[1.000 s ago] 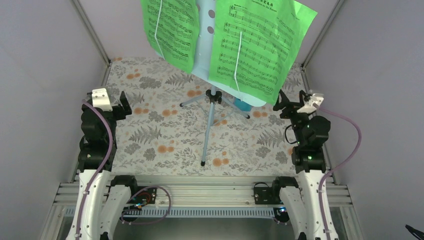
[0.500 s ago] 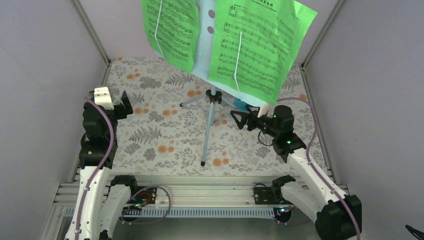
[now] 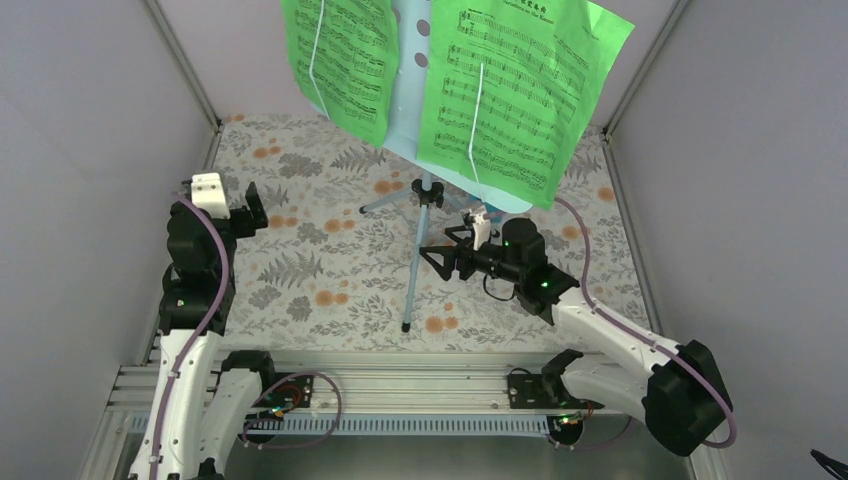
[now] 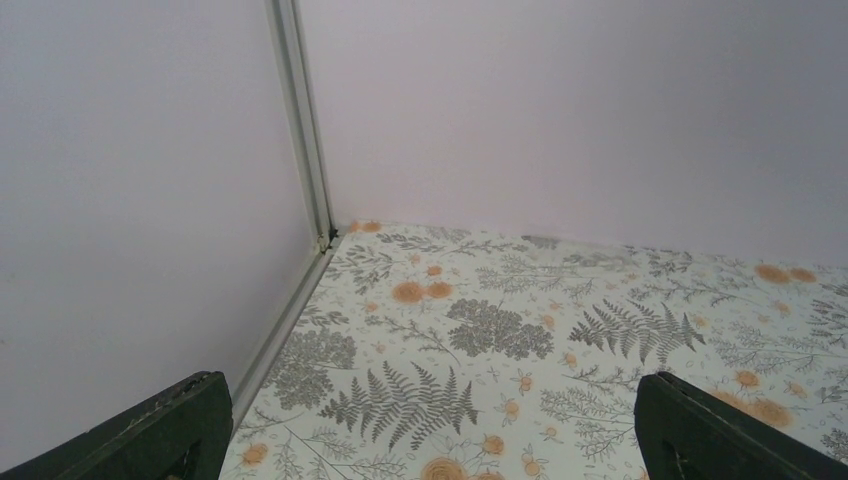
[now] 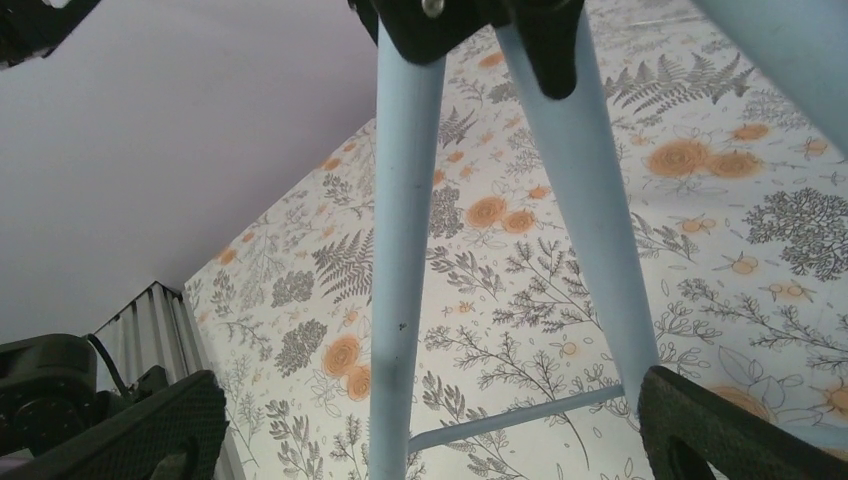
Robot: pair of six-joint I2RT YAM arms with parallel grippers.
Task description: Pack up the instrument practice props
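The stand's near leg lines up between my right gripper's open fingers. My right gripper slides to the left in the top view next and closes around that leg.
A pale blue tripod music stand (image 3: 416, 250) stands mid-table. Its hole-punched desk (image 3: 410, 70) carries two bright green sheet-music pages (image 3: 505, 90), (image 3: 340, 60). My right gripper (image 3: 437, 262) reaches left, close beside the stand's near leg, with its jaws open. In the right wrist view two pale blue tubes (image 5: 405, 250), (image 5: 585, 200) run down from a black hub (image 5: 470, 25); the left tube lies between my open right gripper's (image 5: 430, 445) fingers, untouched. My left gripper (image 3: 251, 208) hovers open and empty near the left wall, over bare cloth (image 4: 440, 440).
A floral tablecloth (image 3: 300, 270) covers the table. Grey walls with metal corner posts (image 4: 300, 130) close in the left, back and right. An aluminium rail (image 3: 400, 385) runs along the near edge. A thin cross-brace (image 5: 520, 420) joins the stand's legs.
My right arm has swung from the right wall inward and leftward to the stand's legs. The left arm has barely moved. The stand and pages are unmoved.
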